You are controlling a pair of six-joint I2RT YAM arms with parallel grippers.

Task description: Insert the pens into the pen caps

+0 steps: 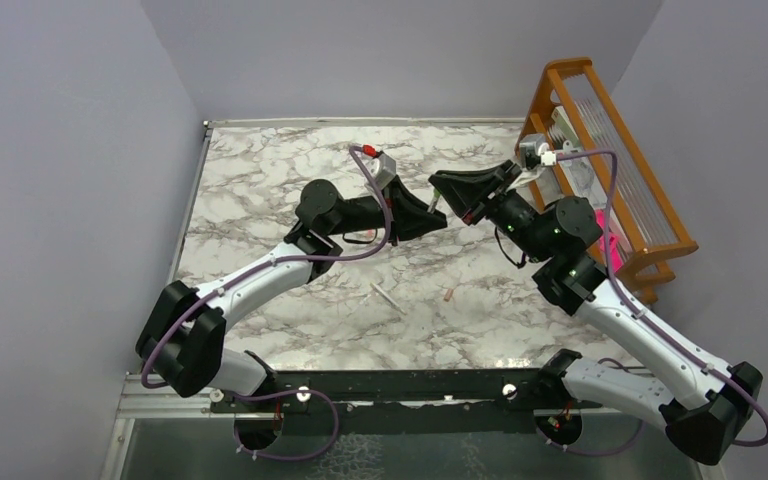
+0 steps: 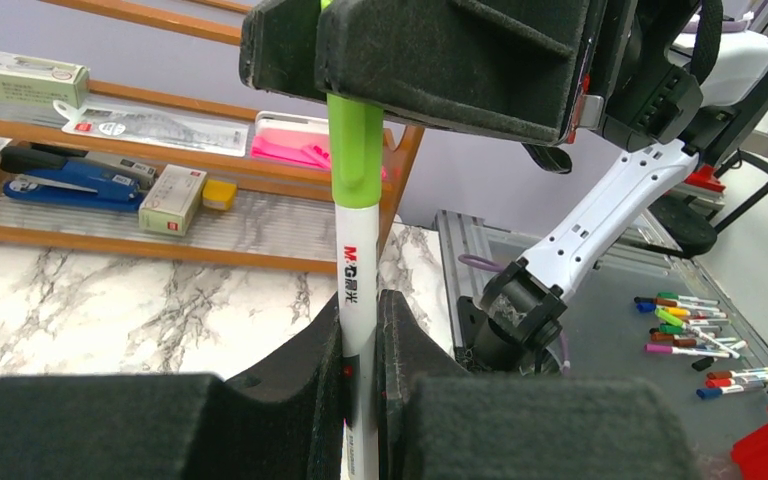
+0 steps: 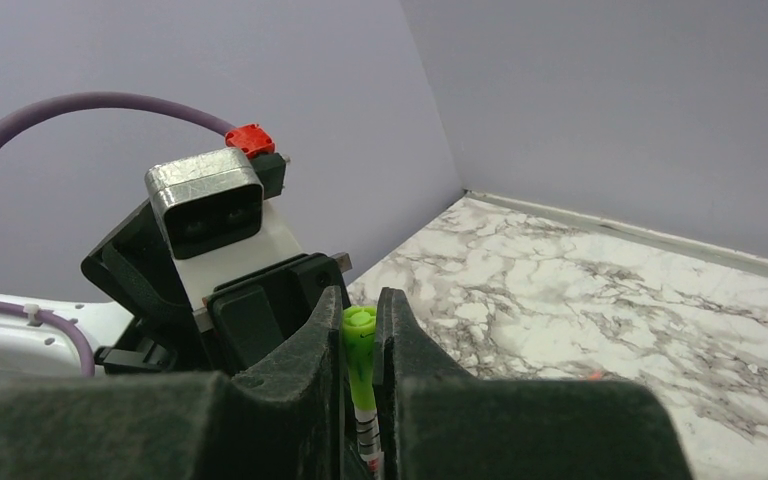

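Note:
The pen goes down to the marble tabletop below next, because the green cap (image 2: pixel 355 150) sits on the pen's end. My left gripper turns downward, lowers the pen and releases it there.
A whitish-grey pen (image 2: pixel 358 290) with the bright green cap (image 2: pixel 355 150) on its end is held in the air between my two grippers. My left gripper (image 2: pixel 362 322) is shut on the pen's barrel. My right gripper (image 3: pixel 360 312) is shut on the green cap (image 3: pixel 359 350). In the top view the left gripper (image 1: pixel 426 216) and right gripper (image 1: pixel 449 192) meet tip to tip over the middle of the table. A second whitish pen (image 1: pixel 388 297) and a small tan-orange cap (image 1: pixel 447 295) lie on the marble in front of them.
An orange wooden rack (image 1: pixel 600 160) stands at the right edge, holding a blue stapler (image 2: pixel 70 185), small boxes and pink items. Walls close the back and sides. Beyond the table, several coloured markers (image 2: pixel 690 325) lie on a lower surface.

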